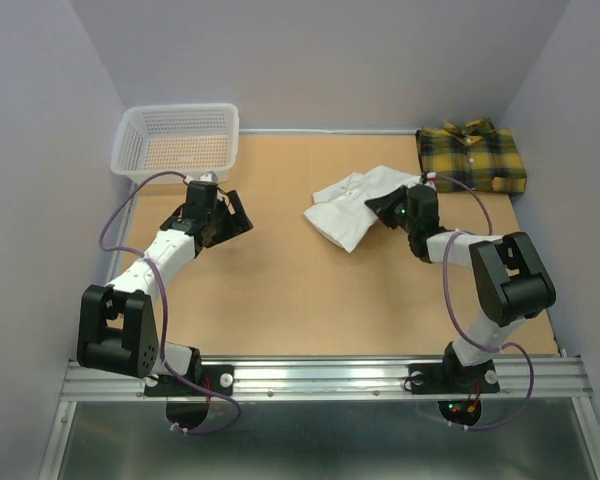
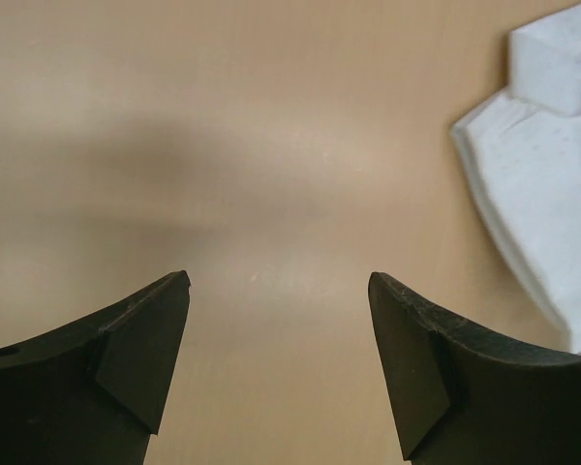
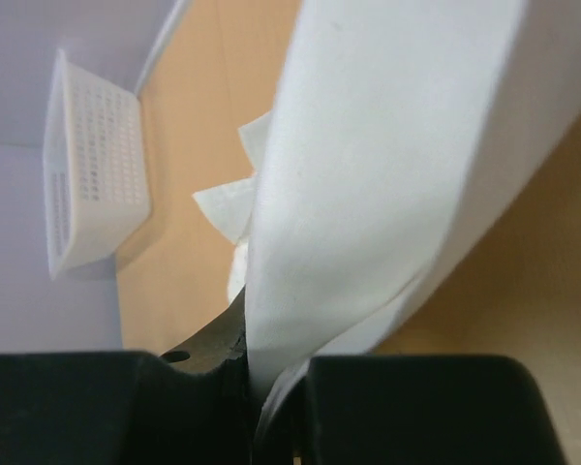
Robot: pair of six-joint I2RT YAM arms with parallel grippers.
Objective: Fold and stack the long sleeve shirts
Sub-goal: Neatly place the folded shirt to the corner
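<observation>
My right gripper should rise, carry the white shirt (image 1: 352, 206) outward over the plaid shirt (image 1: 471, 157), lower and release, since that one already lies folded at the table's far corner.
A plain white long sleeve shirt (image 1: 352, 206) lies partly folded on the table, right of centre. My right gripper (image 1: 388, 208) is shut on its right edge; in the right wrist view the white cloth (image 3: 387, 174) runs down into the pinched jaws. A yellow-and-dark-green plaid shirt (image 1: 471, 157) lies folded at the far right corner. My left gripper (image 1: 232, 212) hovers open over bare table at the left, well apart from the white shirt (image 2: 547, 203), which shows at the right edge of the left wrist view. Nothing sits between its fingers (image 2: 145, 349).
A white plastic mesh basket (image 1: 177, 141) stands at the far left corner. Grey walls close the table on three sides. A metal rail (image 1: 320, 378) with both arm bases runs along the near edge. Bare wooden table (image 1: 280, 290) spreads between the arms.
</observation>
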